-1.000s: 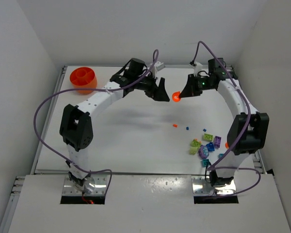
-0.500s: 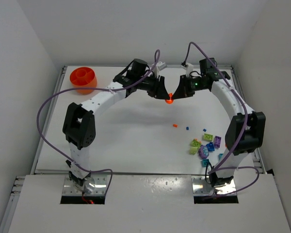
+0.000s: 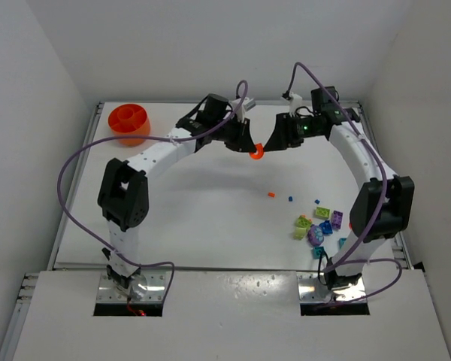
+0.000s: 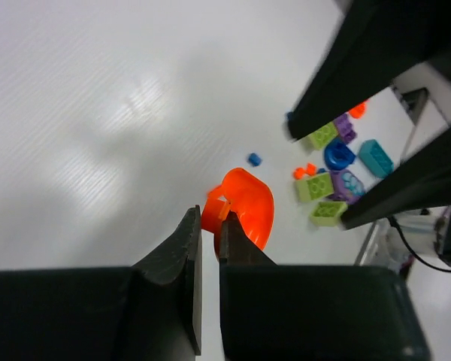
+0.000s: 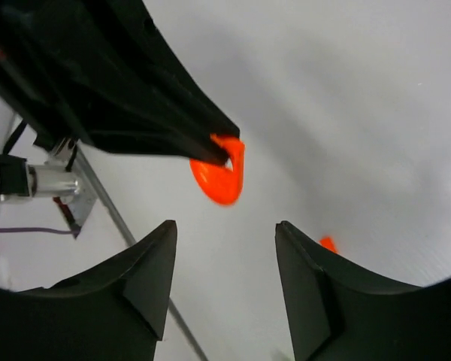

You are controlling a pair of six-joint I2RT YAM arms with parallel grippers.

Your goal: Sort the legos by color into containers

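The curved piece [image 3: 256, 151] and container are both orange. I will swing my left gripper to the left in the top view, over the container's opening [image 3: 125, 118], and let go.
My left gripper [image 4: 209, 219] is shut on the rim of a small curved orange piece [image 4: 248, 210], held in the air over the far middle of the table. In the top view the piece [image 3: 256, 151] hangs between the left gripper [image 3: 248, 147] and the right gripper [image 3: 275, 143]. The right gripper [image 5: 225, 229] is open and a little back from the piece [image 5: 220, 179], touching nothing. The loose legos [image 3: 319, 226], green, purple, blue and teal, lie in a pile at the near right. An orange container [image 3: 128, 122] stands at the back left corner.
A tiny orange bit [image 3: 271, 195] and a tiny blue bit [image 3: 291, 199] lie apart from the pile toward the table's middle. White walls close in the table on three sides. Purple cables loop above both arms.
The left gripper moved in and shut on the orange piece. The right gripper, which was holding the piece, opened and let it go.
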